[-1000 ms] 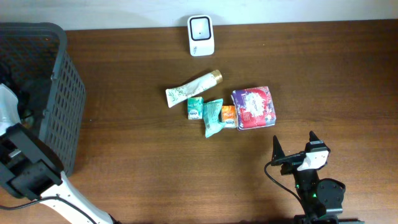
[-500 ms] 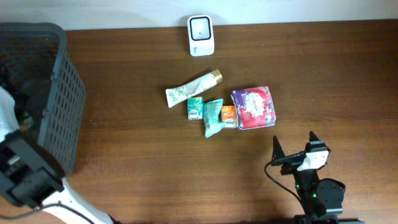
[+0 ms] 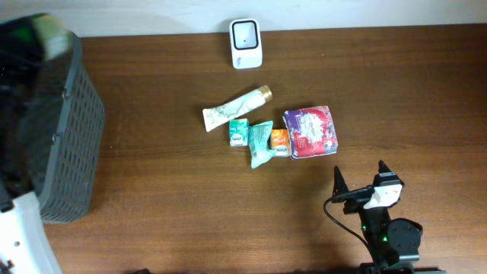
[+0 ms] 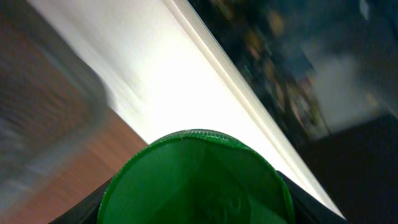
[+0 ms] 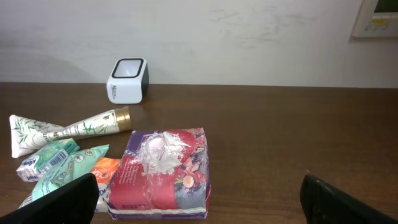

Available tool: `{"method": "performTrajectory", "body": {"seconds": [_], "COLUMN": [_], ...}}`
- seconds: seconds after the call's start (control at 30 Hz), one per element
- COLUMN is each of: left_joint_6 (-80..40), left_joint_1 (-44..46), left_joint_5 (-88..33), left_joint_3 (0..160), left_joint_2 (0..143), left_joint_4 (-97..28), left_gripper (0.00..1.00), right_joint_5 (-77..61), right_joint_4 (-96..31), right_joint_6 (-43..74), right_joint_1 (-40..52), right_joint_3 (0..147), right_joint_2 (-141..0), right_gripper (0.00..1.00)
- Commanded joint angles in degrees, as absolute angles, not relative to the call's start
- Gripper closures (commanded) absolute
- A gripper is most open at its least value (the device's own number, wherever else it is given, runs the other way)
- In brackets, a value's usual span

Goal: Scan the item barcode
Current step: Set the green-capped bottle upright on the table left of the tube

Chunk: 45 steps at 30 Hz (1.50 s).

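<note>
The bare tabletop beside the tube is below my left gripper, to the right in the overhead view. I need to carry the green item across and down to release it there.
A green round-topped item [image 4: 196,180] fills the bottom of the left wrist view, with dark fingers [image 4: 84,211] pressed against both its sides, so my left gripper [image 4: 196,208] is shut on it. In the overhead view it is a green blur [image 3: 39,27] above the basket's far corner. The white barcode scanner [image 3: 245,43] stands at the table's far edge, also in the right wrist view [image 5: 127,79]. My right gripper [image 3: 359,181] rests open near the front edge and holds nothing.
A dark mesh basket [image 3: 72,137] stands at the far left. Mid-table lie a bamboo-print tube [image 3: 236,108], two teal pouches [image 3: 260,143], a small orange pack [image 3: 280,141] and a red-purple packet [image 3: 310,132]. The left arm's white base [image 3: 19,236] shows at bottom left.
The left arm has swung up from inside the basket toward the far left corner with the green item in its jaws. The right arm has not moved.
</note>
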<state>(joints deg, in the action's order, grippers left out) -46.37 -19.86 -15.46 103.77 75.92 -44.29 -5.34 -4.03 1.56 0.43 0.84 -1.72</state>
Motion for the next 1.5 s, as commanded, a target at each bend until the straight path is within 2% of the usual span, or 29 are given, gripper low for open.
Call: {"method": "performTrajectory", "body": {"seconds": [0.0,0.03,0.1,0.13,0.27,0.37,0.6,0.73,0.87,1.03,1.13,1.2,1.37,1.43,1.47], "left_joint_6": [-46.8,-45.1,-41.8,-38.7,-36.3,-36.3,-36.4,-36.4,-36.4,-36.4,-36.4,-36.3,-34.2,-25.7,-25.4], "left_joint_1": [-7.0,-1.4,4.0,8.5,16.2,18.3,18.5,18.5,18.5,17.8,16.7,15.8,14.4,14.5,14.5], "left_joint_5": [-16.4,-13.3,-7.0,0.1,11.2,18.3,18.6,12.4,11.8,11.8,11.8,11.7,11.8,7.9,7.0], "left_joint_3": [104.3,104.3,104.3,104.3,104.3,104.3,104.3,104.3,104.2,104.5,108.6,115.4,141.7,150.9,152.6], "left_joint_2": [77.6,79.5,82.0,85.1,95.0,102.1,115.0,120.8,124.1,124.7,124.6,124.5,124.4,123.2,122.0], "left_joint_4": [-45.9,-46.8,-47.9,-49.2,-55.4,-58.9,-64.4,-65.5,-66.3,-66.5,-70.9,-76.8,-95.4,-96.7,-96.7], "left_gripper": [0.66,0.67,0.67,0.67,0.67,0.66,0.65,0.64,0.61,0.27,0.23,0.11,0.02,0.01,0.01], "right_joint_5": [-4.9,-4.9,-4.9,-4.9,-4.9,-4.9,-4.9,-4.9,-4.9,-4.9,-4.9,-4.9,-4.9,-4.9,-4.9], "right_joint_4": [-4.1,-4.1,-4.1,-4.1,-4.1,-4.1,-4.1,-4.1,-4.1,-4.1,-4.1,-4.1,-4.1,-4.1,-4.1], "right_joint_6": [2.0,2.0,2.0,2.0,2.0,2.0,2.0,2.0,2.0,2.0,2.0,2.0,2.0,2.0,2.0], "right_joint_1": [0.8,0.8,0.8,0.8,0.8,0.8,0.8,0.8,0.8,0.8,0.8,0.8,0.8,0.8,0.8], "right_joint_3": [0.3,0.3,0.3,0.3,0.3,0.3,0.3,0.3,0.3,0.3,0.3,0.3,0.3,0.3,0.3], "right_joint_2": [-1.5,-1.5,-1.5,-1.5,-1.5,-1.5,-1.5,-1.5,-1.5,-1.5,-1.5,-1.5,-1.5,-1.5,-1.5], "right_gripper": [0.01,0.01,0.01,0.01,0.01,0.01,0.01,0.01,0.01,0.01,0.01,0.01,0.01,0.01,0.01]}}
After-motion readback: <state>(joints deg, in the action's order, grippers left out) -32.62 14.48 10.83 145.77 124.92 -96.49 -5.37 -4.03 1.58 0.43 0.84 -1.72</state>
